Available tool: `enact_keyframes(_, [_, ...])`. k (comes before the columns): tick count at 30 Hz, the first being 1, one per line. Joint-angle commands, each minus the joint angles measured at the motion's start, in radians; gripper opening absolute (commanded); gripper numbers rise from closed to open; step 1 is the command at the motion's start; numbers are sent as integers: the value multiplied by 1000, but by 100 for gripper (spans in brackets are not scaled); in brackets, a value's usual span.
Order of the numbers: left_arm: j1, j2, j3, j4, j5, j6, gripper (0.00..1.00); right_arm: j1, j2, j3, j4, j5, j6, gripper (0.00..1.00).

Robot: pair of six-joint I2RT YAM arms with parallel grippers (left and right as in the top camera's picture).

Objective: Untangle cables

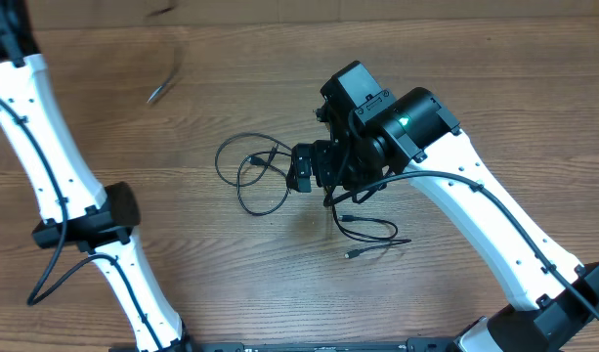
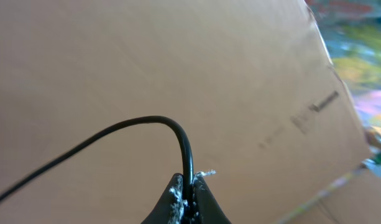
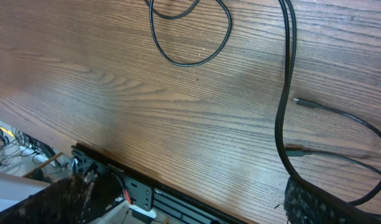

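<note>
My left gripper will go lower and tilt down toward the bare wood at the top left (image 1: 128,86) in the overhead view, which is clear of loops.
In the left wrist view my left gripper (image 2: 190,181) is shut on a thin black cable (image 2: 140,121), which arcs up out of the jaws and runs off to the left. In the overhead view a blurred raised cable end (image 1: 160,86) hangs at the top left. More cables lie on the wooden table: a tangle of loops (image 1: 245,168) and a strand with a plug (image 1: 369,235). My right gripper (image 1: 301,174) hovers open just right of the loops. In the right wrist view my right gripper (image 3: 190,205) holds nothing; a cable (image 3: 282,112) curves past its right finger (image 3: 314,202).
The table's front edge with a black metal rail (image 3: 146,190) lies well away from the right gripper. The left arm's dark joint (image 1: 84,225) stands at the left of the table. A brown cardboard surface (image 2: 240,74) fills the left wrist view.
</note>
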Motion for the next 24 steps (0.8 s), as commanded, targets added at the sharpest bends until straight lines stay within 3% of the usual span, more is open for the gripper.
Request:
enact_keyframes(1, [-56,-13,8,-35,-20,-54,4,5,3,-2,2,4,-8,100])
enact_keyframes(7, [-133,-13,-3,-218,-214,112,4,5,3,-2,2,4,-8,100])
enact_keyframes(12, [-146,-11,-117,-280,-206,372,4,5,3,-2,3,7,-8,100])
enact_keyframes(24, [-31,-11,-488,-240,-388,725,4,5,3,-2,-42,7,-7,100])
